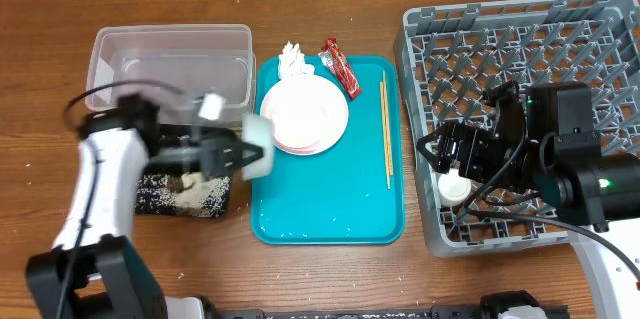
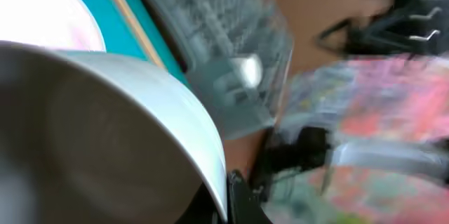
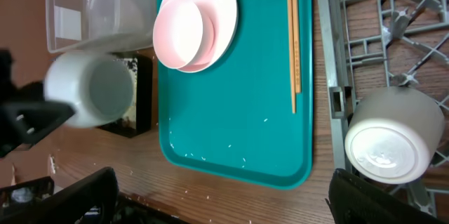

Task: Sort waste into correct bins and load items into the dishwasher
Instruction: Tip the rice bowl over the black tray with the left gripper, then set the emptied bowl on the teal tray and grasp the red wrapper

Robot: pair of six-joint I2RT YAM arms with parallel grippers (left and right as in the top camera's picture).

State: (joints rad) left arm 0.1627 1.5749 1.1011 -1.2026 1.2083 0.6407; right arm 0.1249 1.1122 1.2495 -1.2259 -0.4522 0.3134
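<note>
The open near part of the teal tray is below my left gripper and to its right in the overhead view, so I should swing down there, level the bowl and let go.
My left gripper is shut on the rim of the white bowl, which hangs tipped on its side over the teal tray's left edge, beside the black tray that holds rice and brown scraps. In the left wrist view the bowl fills the lower left of the frame with a finger on its rim. Pink plates, a tissue, a red wrapper and chopsticks lie on the teal tray. My right gripper is open and empty above the small white cup, which stands upside down in the grey rack.
The clear tub stands behind the black tray and is empty. The teal tray has a few rice grains near its front. Loose grains lie on the wooden table before it.
</note>
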